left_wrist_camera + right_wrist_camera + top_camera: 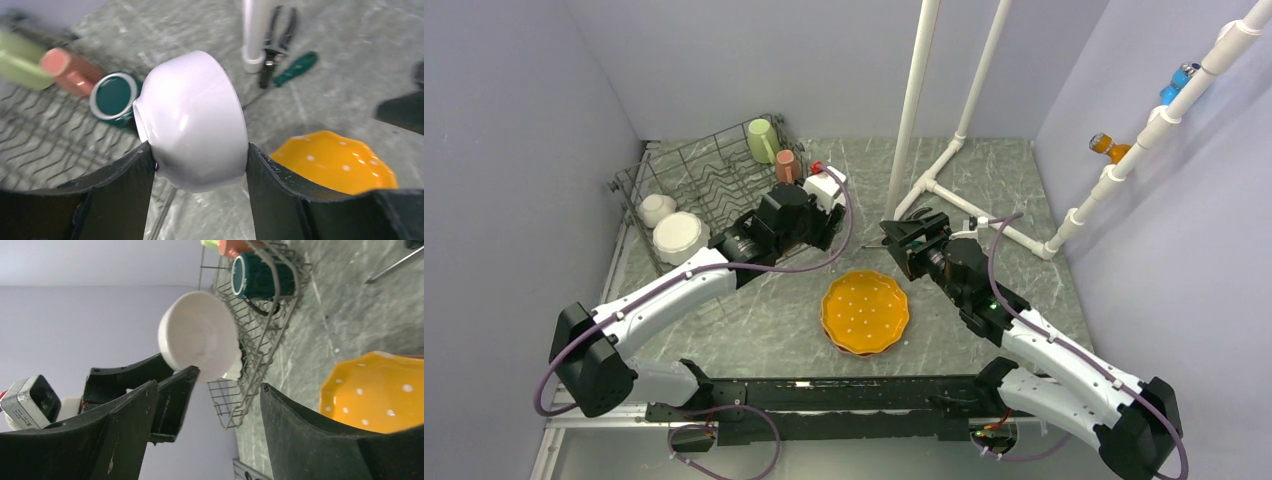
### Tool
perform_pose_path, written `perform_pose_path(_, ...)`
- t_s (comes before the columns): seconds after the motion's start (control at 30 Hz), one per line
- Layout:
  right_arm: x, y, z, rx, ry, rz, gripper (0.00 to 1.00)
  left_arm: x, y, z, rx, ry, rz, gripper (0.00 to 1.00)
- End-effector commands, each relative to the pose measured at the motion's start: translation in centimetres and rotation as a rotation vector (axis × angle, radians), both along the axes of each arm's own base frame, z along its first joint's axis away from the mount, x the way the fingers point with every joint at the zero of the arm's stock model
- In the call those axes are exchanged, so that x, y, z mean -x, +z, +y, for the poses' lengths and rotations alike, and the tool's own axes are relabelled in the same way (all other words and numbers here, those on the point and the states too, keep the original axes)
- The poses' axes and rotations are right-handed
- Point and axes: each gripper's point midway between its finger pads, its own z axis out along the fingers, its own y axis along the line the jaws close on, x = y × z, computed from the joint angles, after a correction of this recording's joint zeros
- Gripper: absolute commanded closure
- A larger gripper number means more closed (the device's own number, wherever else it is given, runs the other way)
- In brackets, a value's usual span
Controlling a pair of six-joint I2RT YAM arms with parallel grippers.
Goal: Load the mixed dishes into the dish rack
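Observation:
I will next move the bowl down and to the left in the top view with my left gripper, to the near corner of the rack. I will let go of it where the rack's wires are empty.
My left gripper [198, 146] is shut on the plain white bowl [192, 120], gripping its sides and holding it tilted above the table by the right end of the dish rack [704, 185]. The bowl also shows in the right wrist view [197, 337]. In the top view my left wrist [824, 195] covers it. A dark teal mug [112, 96], a pink mug [787, 165] and a pale green mug [761, 140] lie in the rack's far right corner. Two pale bowls [681, 237] sit at its near left. Stacked orange dotted plates [865, 312] lie on the table. My right gripper [904, 235] is open and empty.
A white pipe frame [944, 170] stands on the table behind my right gripper. Black-handled pliers [277, 45] and a green screwdriver [295, 67] lie at its foot. Pale walls close in the left, back and right sides.

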Motion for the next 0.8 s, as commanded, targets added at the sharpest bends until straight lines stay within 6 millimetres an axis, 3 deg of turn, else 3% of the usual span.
perform_pose_path(0.0, -0.1, 0.3, -1.5, 0.084, -0.051, 0.017, 0.25, -2.7, 2.9, 5.6, -0.034, 0.344, -0.122, 1.00)
perform_pose_path(0.17, 0.3, -0.7, -2.4, 0.126, -0.068, 0.048, 0.27, -3.7, 2.3, 11.9, -0.115, 0.747, -0.101, 1.00)
perform_pose_path(0.33, 1.0, -1.2, -3.5, 0.142, -0.086, 0.063, 0.29, -3.8, 0.3, 16.5, -0.162, 1.024, -0.002, 1.00)
perform_pose_path(0.5, 1.6, -0.6, -4.6, 0.159, -0.107, 0.041, 0.29, -4.2, -2.9, 19.3, -0.211, 1.149, 0.111, 1.00)
perform_pose_path(0.67, 2.0, -0.1, -6.0, 0.184, -0.144, 0.005, 0.29, -4.0, -4.2, 20.5, -0.231, 1.161, 0.188, 1.00)
perform_pose_path(0.77, 2.3, -0.1, -6.5, 0.198, -0.151, -0.017, 0.30, -3.1, -4.9, 22.3, -0.256, 1.197, 0.248, 1.00)
